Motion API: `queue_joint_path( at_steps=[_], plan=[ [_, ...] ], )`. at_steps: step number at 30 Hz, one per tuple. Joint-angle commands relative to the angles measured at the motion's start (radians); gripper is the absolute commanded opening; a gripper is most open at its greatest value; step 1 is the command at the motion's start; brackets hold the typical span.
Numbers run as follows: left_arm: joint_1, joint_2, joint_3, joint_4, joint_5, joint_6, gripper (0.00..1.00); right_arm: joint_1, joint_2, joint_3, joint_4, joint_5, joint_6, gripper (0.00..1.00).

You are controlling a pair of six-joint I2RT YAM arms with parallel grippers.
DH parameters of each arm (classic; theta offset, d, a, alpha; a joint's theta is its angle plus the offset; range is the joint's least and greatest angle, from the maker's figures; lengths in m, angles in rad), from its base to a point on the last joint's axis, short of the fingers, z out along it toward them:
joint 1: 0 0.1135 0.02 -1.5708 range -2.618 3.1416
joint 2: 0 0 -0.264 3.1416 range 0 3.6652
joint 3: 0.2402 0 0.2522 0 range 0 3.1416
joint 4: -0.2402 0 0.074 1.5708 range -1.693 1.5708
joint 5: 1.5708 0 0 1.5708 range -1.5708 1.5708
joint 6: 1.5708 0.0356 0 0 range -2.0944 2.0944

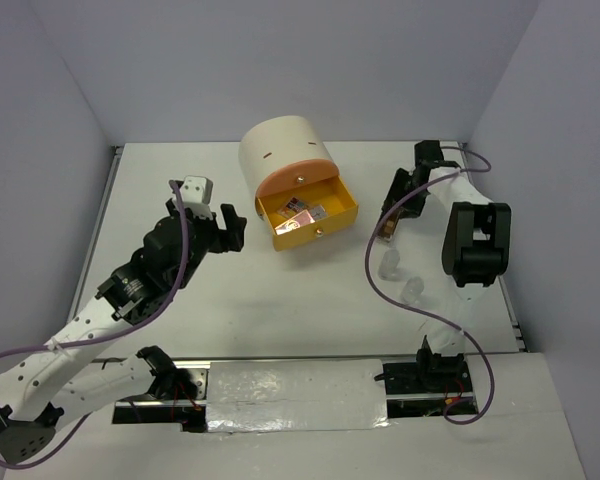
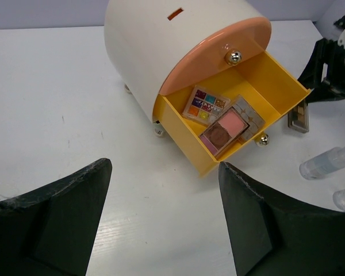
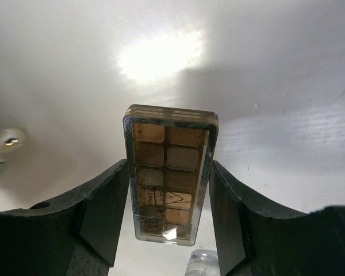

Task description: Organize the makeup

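Note:
My right gripper lifts, swings left in the top view with a turn, lowers and releases next, as room beside the multicoloured palette in the drawer (image 2: 287, 86) lies there.
The long brown palette (image 3: 169, 184) stands on end between my right gripper's (image 3: 169, 192) fingers, which press on both its long edges; from above, that gripper (image 1: 390, 218) holds the palette (image 1: 384, 236) right of the drawer. Two clear bottles (image 1: 388, 265) (image 1: 412, 291) lie on the table just nearer than it. In the open yellow drawer (image 2: 287, 86) lie a multicoloured square palette (image 2: 206, 105), a pink-brown one (image 2: 224, 129) and a grey-white one (image 2: 250, 118). My left gripper (image 2: 165, 167) is open and holds nothing, left of the drawer. No sponges show.
The cream cylindrical unit (image 1: 285, 150) stands at the back centre, its drawer (image 1: 345, 212) pulled out toward the front right. The right arm's black body (image 1: 475, 240) and purple cable (image 1: 380, 290) lie near the bottles. White walls enclose the table on three sides.

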Motion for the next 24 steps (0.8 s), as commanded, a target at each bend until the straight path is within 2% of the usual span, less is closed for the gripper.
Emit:
queue_joint_path(
  at_steps=[1, 5, 11, 15, 21, 24],
  plan=[
    [0.003, 0.019, 0.025, 0.068, 0.027, -0.004, 0.87, -0.017, -0.1, 0.077, 0.078, -0.076, -0.05, 0.06],
    [0.003, 0.04, 0.036, 0.082, 0.039, -0.001, 0.87, -0.028, -0.149, 0.139, 0.116, -0.108, -0.096, 0.04],
    [0.003, 0.027, 0.027, 0.087, 0.039, -0.015, 0.87, -0.019, -0.264, 0.164, 0.277, -0.197, -0.206, 0.02],
    [0.003, 0.002, 0.004, 0.088, 0.034, -0.029, 0.87, 0.01, -0.368, 0.153, 0.377, -0.268, -0.358, 0.0],
    [0.004, -0.018, -0.015, 0.09, 0.033, -0.036, 0.87, 0.147, -0.486, 0.137, 0.414, -0.328, -0.609, 0.0],
    [0.003, -0.018, -0.021, 0.093, 0.034, -0.039, 0.87, 0.263, -0.549, 0.089, 0.42, -0.348, -0.74, 0.0]
  ],
)
